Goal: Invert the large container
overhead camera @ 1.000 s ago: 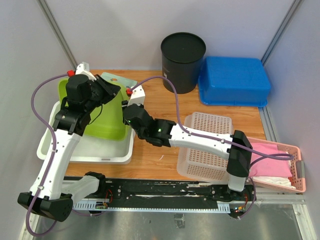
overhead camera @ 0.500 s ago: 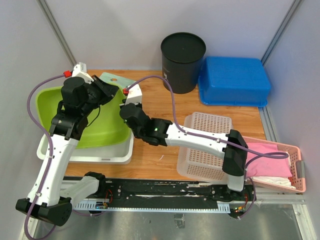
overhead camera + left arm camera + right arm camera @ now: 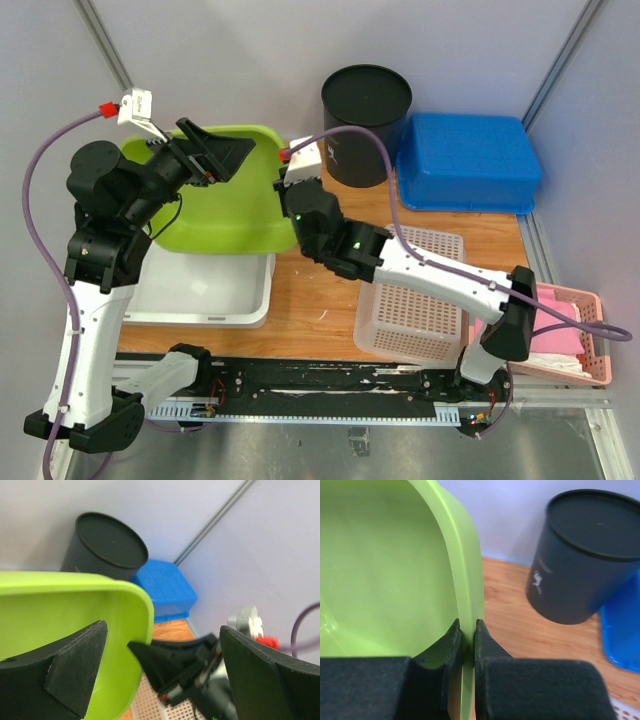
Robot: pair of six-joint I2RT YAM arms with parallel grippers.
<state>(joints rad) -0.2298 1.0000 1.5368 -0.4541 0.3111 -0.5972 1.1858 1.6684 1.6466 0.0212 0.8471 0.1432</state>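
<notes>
The blue tub is right of my right gripper in the top view. I need to bring the lime-green tub's rim toward it, give my left gripper the opposite rim, and let go.
The large container is a lime-green tub (image 3: pixel 225 210), lifted off the table with its hollow facing up toward the top camera. My right gripper (image 3: pixel 285 197) is shut on its right rim. In the right wrist view the two fingers (image 3: pixel 465 626) pinch the thin green wall (image 3: pixel 385 570) from both sides. My left gripper (image 3: pixel 215 155) hangs open above the tub's back left part, touching nothing. In the left wrist view its fingers (image 3: pixel 162 630) stand wide apart, with the tub's rim (image 3: pixel 75 610) and the right gripper (image 3: pixel 172 662) between them.
A white tray (image 3: pixel 200 292) lies below the tub at the left. A black bin (image 3: pixel 366 110) and a blue tub (image 3: pixel 468 160) stand at the back. A white perforated basket (image 3: pixel 415 300) and a pink basket (image 3: pixel 570 330) are on the right.
My left gripper has let go of the green tub, opened wide and risen. The right gripper closed on the rim and carried the tub up and back-right, out of the white tray.
</notes>
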